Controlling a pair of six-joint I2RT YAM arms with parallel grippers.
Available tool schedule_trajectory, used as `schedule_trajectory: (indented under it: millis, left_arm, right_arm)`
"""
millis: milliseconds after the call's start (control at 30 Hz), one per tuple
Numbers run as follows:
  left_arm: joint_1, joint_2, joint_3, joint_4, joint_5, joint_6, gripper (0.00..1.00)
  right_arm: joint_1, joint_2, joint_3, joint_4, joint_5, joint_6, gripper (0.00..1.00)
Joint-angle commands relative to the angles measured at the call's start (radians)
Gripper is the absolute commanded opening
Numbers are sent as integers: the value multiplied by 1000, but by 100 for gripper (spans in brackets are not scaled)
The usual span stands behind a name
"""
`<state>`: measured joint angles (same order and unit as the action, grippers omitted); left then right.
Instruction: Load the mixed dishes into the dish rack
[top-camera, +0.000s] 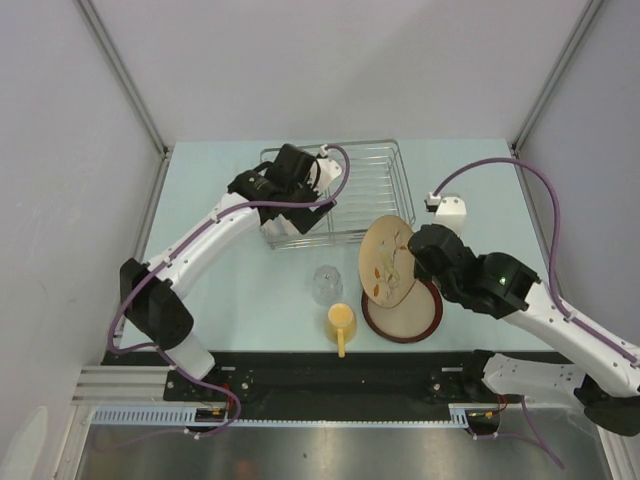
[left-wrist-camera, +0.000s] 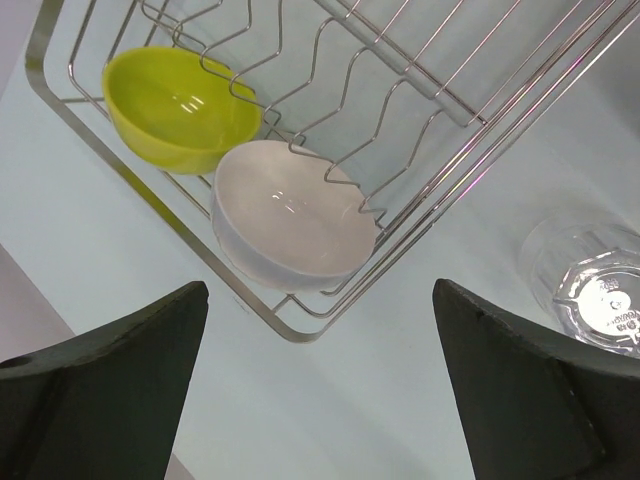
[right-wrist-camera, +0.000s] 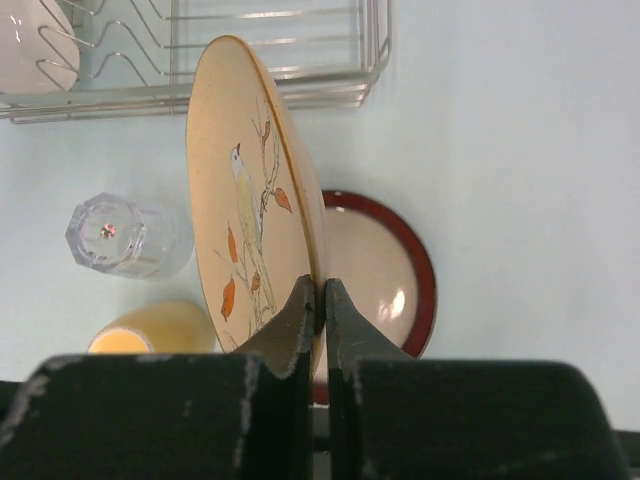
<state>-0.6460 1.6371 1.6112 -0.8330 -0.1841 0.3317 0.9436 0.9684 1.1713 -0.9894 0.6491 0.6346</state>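
Note:
Bowls fill the rack's near corner. My right gripper will next swing outward, turn toward the lime-green bowl, lower the plate inside the rack's far bar (top-camera: 312, 148) and let go.
The silver wire dish rack (top-camera: 372, 190) stands at the back of the table. A lime-green bowl (left-wrist-camera: 180, 105) and a white bowl (left-wrist-camera: 290, 215) sit in its near left corner (left-wrist-camera: 290, 325). My left gripper (left-wrist-camera: 320, 290) is open and empty above that corner (top-camera: 258, 186). My right gripper (right-wrist-camera: 322, 285) is shut on the rim of the tan floral plate (right-wrist-camera: 245, 200), holding it on edge (top-camera: 387, 260) over a red-brown-rimmed plate (top-camera: 412, 318) that lies flat. The clear glass (top-camera: 326, 284) and the yellow mug (top-camera: 340, 322) stand on the table left of the plates.
The rack's right half (right-wrist-camera: 280, 95) shows bare wire prongs. The glass (left-wrist-camera: 590, 285) stands just outside the rack's near edge. Enclosure walls close in the table at the back and on both sides.

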Motion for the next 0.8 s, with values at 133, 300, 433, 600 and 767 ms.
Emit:
schedule_trajectory:
  millis: [133, 300, 433, 600, 767]
  left_arm:
    - [74, -75, -37, 35, 77, -79, 100]
    - [135, -126, -95, 44, 100, -99, 100]
    - [221, -180, -119, 48, 141, -112, 100]
    - [305, -212, -161, 44, 176, -123, 100]
    - [371, -238, -212, 52, 219, -122, 100]
  right_arm:
    - [12, 128, 218, 296, 179, -413, 0]
    - [-109, 202, 313, 443, 98, -545, 0]
    - [-233, 295, 408, 529, -46, -631, 0]
    - [-290, 498, 554, 636, -140, -760, 0]
    - [-284, 630, 594, 803, -164, -997, 0]
